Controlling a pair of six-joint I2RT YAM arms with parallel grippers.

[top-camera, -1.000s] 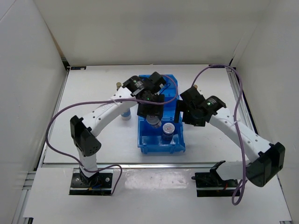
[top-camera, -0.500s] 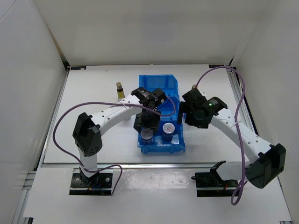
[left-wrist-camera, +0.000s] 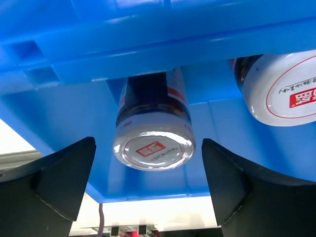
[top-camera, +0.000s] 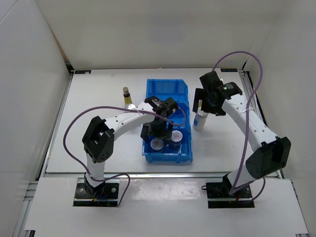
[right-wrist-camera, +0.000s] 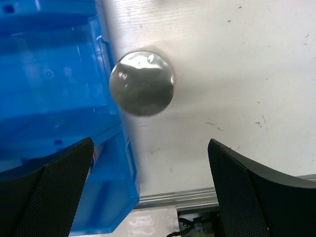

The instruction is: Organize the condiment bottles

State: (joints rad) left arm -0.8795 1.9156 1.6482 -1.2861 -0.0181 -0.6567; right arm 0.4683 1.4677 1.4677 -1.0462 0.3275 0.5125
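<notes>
I should next lower my right gripper around the shaker's silver top (top-camera: 202,113), with the gripper open wide enough to fit over it, because the shaker is on the tabletop outside the bin (top-camera: 167,156).
In the front compartment of the blue bin (top-camera: 167,156) two squat jars stand side by side. Both have white lids (top-camera: 176,138) (left-wrist-camera: 284,91). My left gripper (top-camera: 159,131) (left-wrist-camera: 148,182) hangs open over the left jar, its fingers (left-wrist-camera: 59,182) clear of the lid on both sides. A silver-topped white shaker (top-camera: 200,120) (right-wrist-camera: 141,83) stands on the table just right of the bin. Above and behind the shaker my right gripper (top-camera: 208,101) (right-wrist-camera: 150,192) is open and empty. A slim yellow bottle (top-camera: 127,97) stands left of the bin.
The bin's middle and back compartments (top-camera: 168,91) lie behind my left wrist. In the right wrist view the bin wall (right-wrist-camera: 116,163) runs close beside the shaker. White walls enclose the table, and a metal rail (top-camera: 163,174) marks its near edge.
My left gripper came down into the front compartment with a white-lidded jar and opened, so the jar now stands free. My right arm swung back and to the right, uncovering the shaker.
</notes>
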